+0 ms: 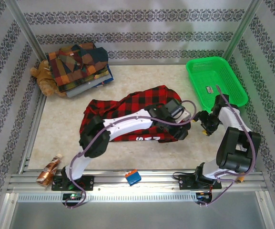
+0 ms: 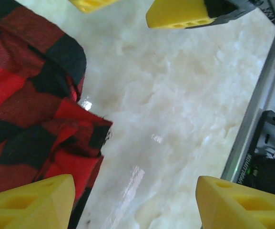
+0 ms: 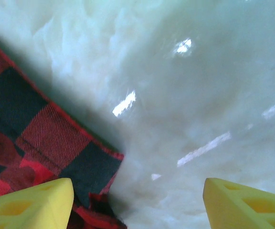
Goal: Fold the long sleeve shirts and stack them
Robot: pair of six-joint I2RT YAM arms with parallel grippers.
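Observation:
I need to move my left gripper over the cloth next and lower it to close. The bunched fold at the shirt's edge lies below it, off-centre of its open fingers.
A red-and-black check shirt with white lettering along its near edge lies spread in the middle of the table. Its right edge shows in the left wrist view as red-and-black cloth and in the right wrist view as a cloth corner. My left gripper hovers open just off the shirt's right edge, nothing between its yellow fingers. My right gripper faces it from the right, also open and empty, its fingers wide apart. Folded patchwork plaid shirts are stacked at the back left.
A green plastic basket stands at the back right. A brown teddy bear lies beside the stack. A brown bottle and a small blue-and-orange object rest at the near rail. Bare marble tabletop lies between the grippers.

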